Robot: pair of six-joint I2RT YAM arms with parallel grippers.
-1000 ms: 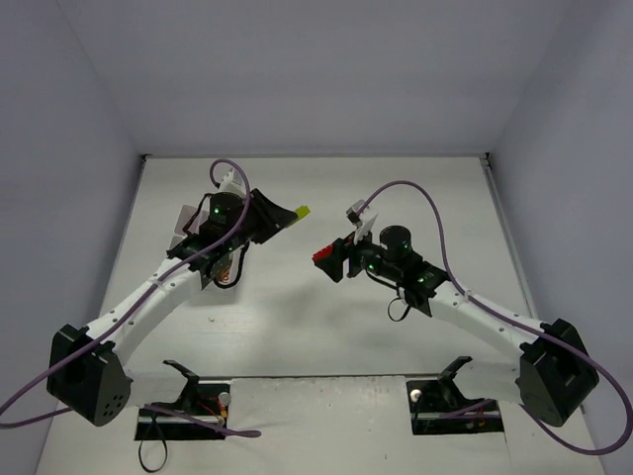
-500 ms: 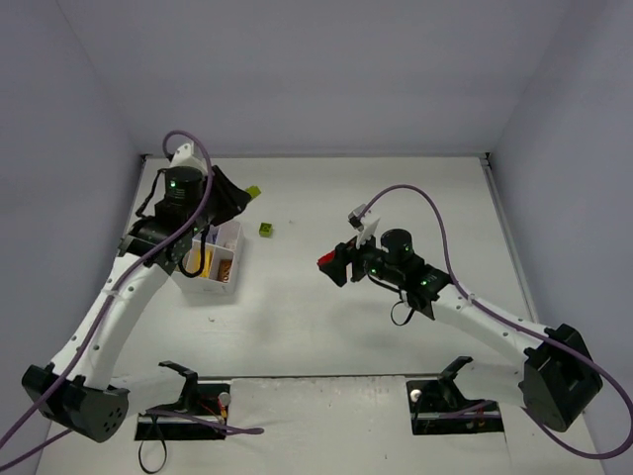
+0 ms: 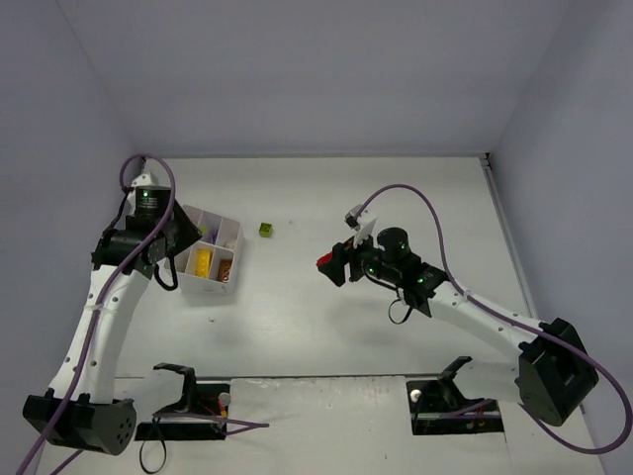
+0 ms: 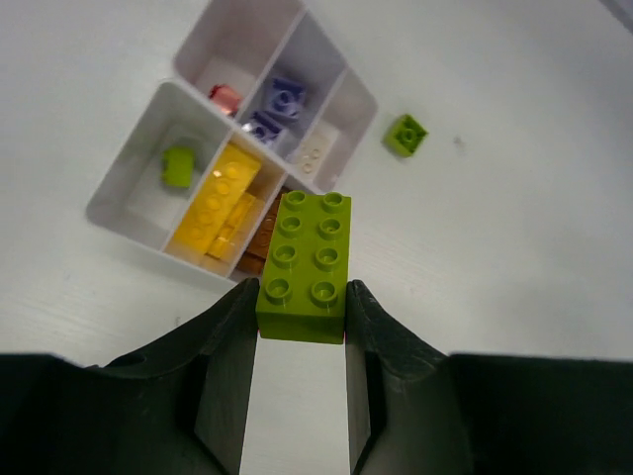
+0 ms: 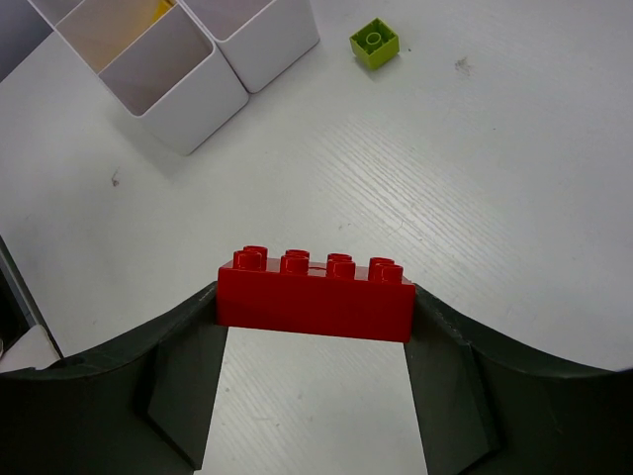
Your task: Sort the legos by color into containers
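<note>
Both bricks are green, so I will lower my left gripper toward the left in the top view and let go over the tray's cell with the small green brick.
The white tray stands at the table's left. In the left wrist view the tray holds a red brick, lilac bricks, a beige brick, a small green brick, yellow bricks and an orange-brown brick in separate cells. My left gripper is shut on a green two-by-four brick, held above the tray's left side. My right gripper is shut on a red two-by-four brick above bare table mid-right.
A small green brick lies loose on the table right of the tray; it also shows in the left wrist view and the right wrist view. The tray's corner is at the right wrist view's top left.
My left arm has swung left and back with the green brick, uncovering the tray and the small loose green brick. The right arm with the red brick has hardly moved.
</note>
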